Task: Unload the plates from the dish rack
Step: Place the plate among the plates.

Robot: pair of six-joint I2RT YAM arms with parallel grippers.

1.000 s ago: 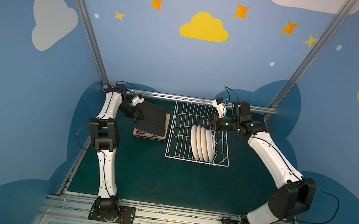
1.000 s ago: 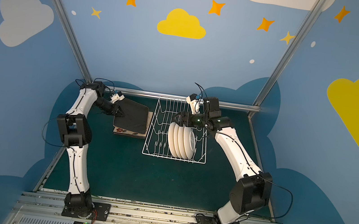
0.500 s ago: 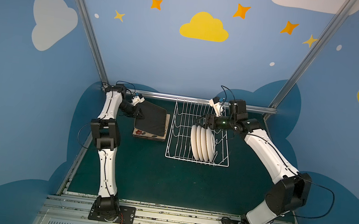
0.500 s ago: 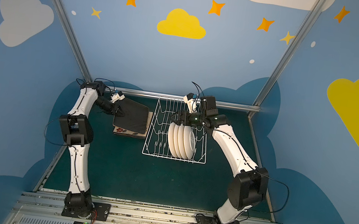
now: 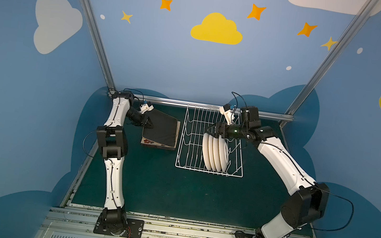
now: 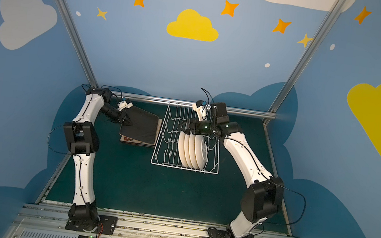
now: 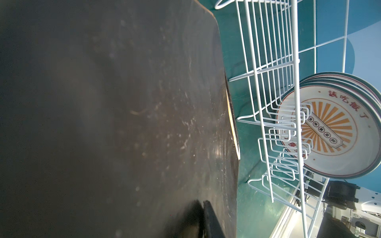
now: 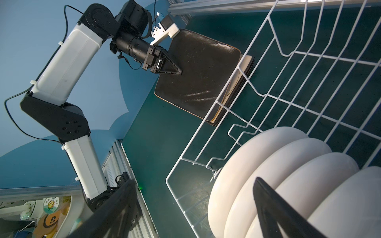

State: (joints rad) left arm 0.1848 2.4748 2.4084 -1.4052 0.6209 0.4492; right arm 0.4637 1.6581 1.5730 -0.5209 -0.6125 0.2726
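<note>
The square plate stack is below my left gripper, so it should lower the tilted plate flat onto that stack next and release it.
The white wire dish rack [image 5: 207,171] [image 6: 183,168] holds several round white plates [image 5: 215,153] [image 6: 193,150] standing on edge in its right half. My right gripper [image 5: 209,130] [image 8: 194,181] hangs open just above the plates' [image 8: 268,175] far tops, one finger [image 8: 274,208] over them. Left of the rack, my left gripper [image 5: 150,124] [image 6: 129,122] is shut on the edge of a black-backed square plate [image 5: 161,129] [image 7: 123,103]. That plate is tilted over a stack of square plates [image 5: 156,144]. The left wrist view shows a round plate's printed face [image 7: 334,134] through the rack [image 7: 268,103].
The rack's left half holds only bare prongs [image 5: 192,137]. A metal rail [image 5: 198,105] runs along the back edge, close behind the rack. The green mat [image 5: 174,192] stretches in front of the rack to the front rail.
My right gripper has slid left along the tops of the round plates, still open. The left gripper and its black plate have barely moved.
</note>
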